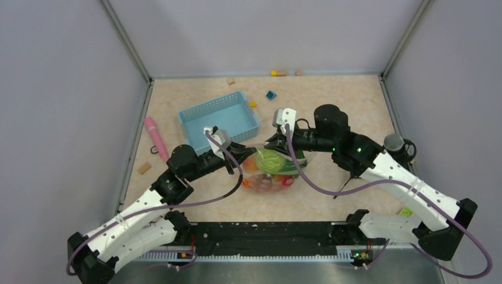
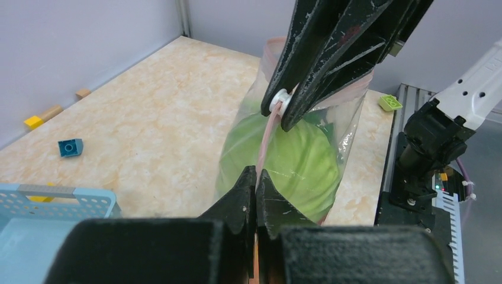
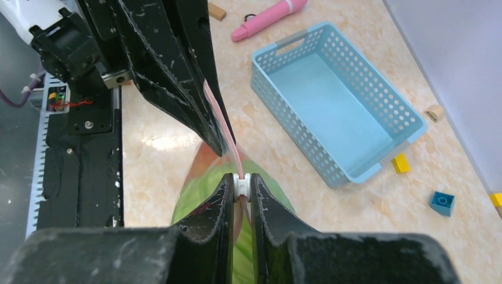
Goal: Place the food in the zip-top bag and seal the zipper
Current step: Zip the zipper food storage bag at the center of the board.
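Note:
My right gripper pulls away from the left gripper next, then moves outward and down to the bare tabletop to release, since the zipper gapes past the slider [image 3: 241, 184].
The clear zip-top bag [image 1: 273, 173] hangs between my two grippers at the table's middle, with the food inside: a green leafy vegetable [image 2: 302, 160] on top, orange and red pieces [image 1: 269, 182] below. Its pale pink zipper [image 2: 266, 139] runs taut between the grippers. My left gripper [image 2: 256, 173] is shut on the zipper strip's end. My right gripper [image 3: 241, 179] is shut on the small white zipper slider [image 3: 241, 184], which also shows in the left wrist view [image 2: 279, 103]. The strip [image 3: 222, 121] stretches from the slider to the left gripper's fingers [image 3: 177, 71].
A light blue lattice basket [image 1: 219, 118] stands behind the bag. A pink stick toy [image 1: 155, 137] lies at the left. Small blocks lie about: blue [image 1: 271, 94], yellow [image 1: 253, 104], tan [image 1: 144, 168], more along the back wall [image 1: 278, 73]. A green block [image 1: 405, 211] lies near the right base.

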`<state>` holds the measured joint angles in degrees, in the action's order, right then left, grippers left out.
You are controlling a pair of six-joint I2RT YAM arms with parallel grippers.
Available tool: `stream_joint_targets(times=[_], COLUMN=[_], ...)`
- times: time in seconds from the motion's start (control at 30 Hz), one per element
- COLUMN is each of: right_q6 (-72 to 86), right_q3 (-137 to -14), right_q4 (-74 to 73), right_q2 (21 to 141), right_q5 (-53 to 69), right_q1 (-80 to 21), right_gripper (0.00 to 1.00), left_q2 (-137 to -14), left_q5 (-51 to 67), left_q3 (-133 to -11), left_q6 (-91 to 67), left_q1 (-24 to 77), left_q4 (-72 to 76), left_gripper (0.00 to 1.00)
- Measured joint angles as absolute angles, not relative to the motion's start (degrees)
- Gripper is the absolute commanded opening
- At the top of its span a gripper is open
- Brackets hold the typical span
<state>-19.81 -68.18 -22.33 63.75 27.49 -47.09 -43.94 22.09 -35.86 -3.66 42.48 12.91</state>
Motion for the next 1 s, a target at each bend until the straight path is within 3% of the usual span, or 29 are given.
stream_joint_targets(times=[1.0], right_q6=[-11.77], right_q3=[-62.19], right_q4=[-23.0], right_q2=[55.79], right_q5=[8.03], right_q1=[-47.51], right_gripper=[0.0], left_q2=[-41.01], left_q5=[-1.39], left_q3=[-33.41], left_q6=[-12.21], left_q1=[43.94], left_q4=[12.73], left_gripper=[0.0])
